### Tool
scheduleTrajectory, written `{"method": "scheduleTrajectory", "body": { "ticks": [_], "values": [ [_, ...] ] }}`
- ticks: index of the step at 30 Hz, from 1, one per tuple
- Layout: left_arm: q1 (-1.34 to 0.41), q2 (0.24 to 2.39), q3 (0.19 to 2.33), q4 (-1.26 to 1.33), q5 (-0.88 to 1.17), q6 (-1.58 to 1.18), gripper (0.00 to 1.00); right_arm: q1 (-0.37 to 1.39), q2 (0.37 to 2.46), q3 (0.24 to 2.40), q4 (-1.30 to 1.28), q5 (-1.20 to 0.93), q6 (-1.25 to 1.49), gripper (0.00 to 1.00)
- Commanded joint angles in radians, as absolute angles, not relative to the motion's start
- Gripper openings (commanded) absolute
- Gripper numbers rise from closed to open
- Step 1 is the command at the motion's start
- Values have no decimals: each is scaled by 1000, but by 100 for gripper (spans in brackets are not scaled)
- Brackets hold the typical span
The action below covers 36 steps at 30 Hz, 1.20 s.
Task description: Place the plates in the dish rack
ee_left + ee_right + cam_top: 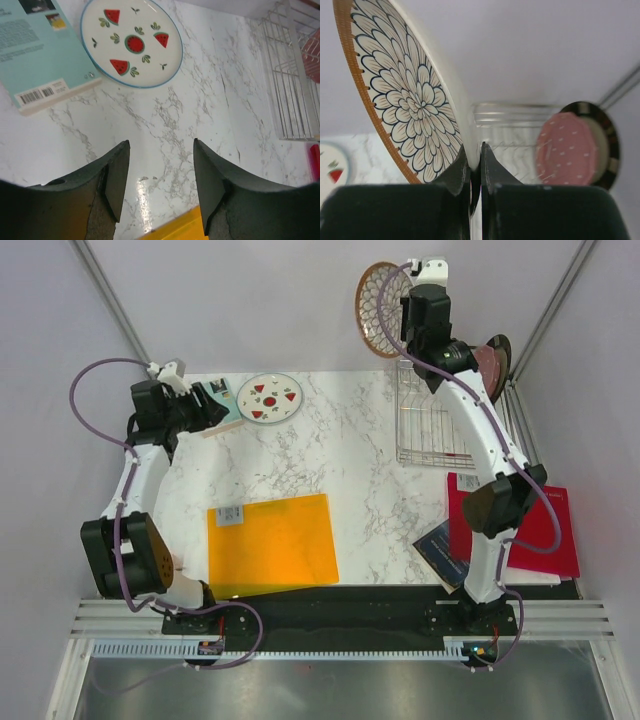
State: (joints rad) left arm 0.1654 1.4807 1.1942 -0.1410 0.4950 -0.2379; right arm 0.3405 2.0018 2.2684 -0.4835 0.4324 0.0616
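Observation:
My right gripper should next move down and to the right in the top view, because the open wires of the rack beside the pink dotted plate (526, 161) are below it on that side.
My right gripper (405, 322) is shut on the rim of the white plate with the black-lined flower pattern (380, 308) and holds it on edge, high above the far left end of the silver wire dish rack (432, 428). In the right wrist view its fingers (475, 150) pinch the plate's rim (405, 100). The pink dotted plate (487, 365) and the dark-rimmed plate (501, 352) stand at the rack's far right end. The plate with red and green shapes (270, 398) lies flat at the back left. My left gripper (218, 405) is open and empty just left of it (131, 44).
A teal book (225, 408) lies under the left gripper, beside the watermelon plate. A flat orange sheet (272, 540) lies at the front middle. A flat red sheet (520, 520) and a dark booklet (445, 550) lie at the front right. Grey walls enclose the table.

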Motion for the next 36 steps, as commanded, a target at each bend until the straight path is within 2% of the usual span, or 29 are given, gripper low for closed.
{"method": "scheduleTrajectory", "body": {
  "ticks": [1,11,36],
  "values": [
    [115,1476,1178,-104,497,-256,61,368,1911,2198,-158,839,-202,0],
    [51,1445,1109,-109,407,-202,59,291,2078,2347,-164,1078,-458,0],
    [44,1500,1091,-98,433,-207,59,167,2226,2352,-198,1131,-494,0]
  ]
}}
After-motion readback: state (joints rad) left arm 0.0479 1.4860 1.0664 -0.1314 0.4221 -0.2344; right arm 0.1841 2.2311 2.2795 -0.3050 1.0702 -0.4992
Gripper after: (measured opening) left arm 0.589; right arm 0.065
